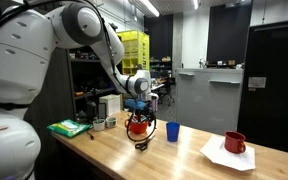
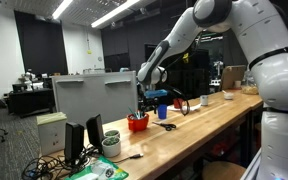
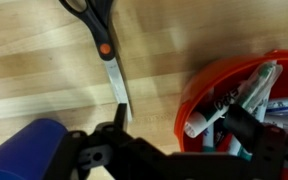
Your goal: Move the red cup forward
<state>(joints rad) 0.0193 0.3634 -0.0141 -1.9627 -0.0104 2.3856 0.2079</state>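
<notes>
My gripper should go down over the red cup's rim facing the scissors next and close there, because its open fingers are already on both sides of that rim.
The red cup (image 3: 199, 85) is a wide red container holding several markers (image 3: 224, 105); it stands on the wooden table in both exterior views (image 1: 137, 127) (image 2: 137, 122). My gripper (image 3: 176, 128) is open and hangs low right over the cup (image 1: 136, 106). In the wrist view its jaws straddle the cup's near rim. One dark finger (image 3: 242, 122) reaches in among the markers, and the other finger (image 3: 112, 138) is outside the rim above the wood. Nothing is clamped.
A blue tumbler (image 3: 29, 150) (image 1: 173, 131) stands close beside the cup. Orange-pivot scissors (image 3: 102, 40) lie on the wood just beyond it. A dark red mug (image 1: 235, 142) sits on white paper (image 1: 219, 155). A green object (image 1: 69, 128) lies near the table's end.
</notes>
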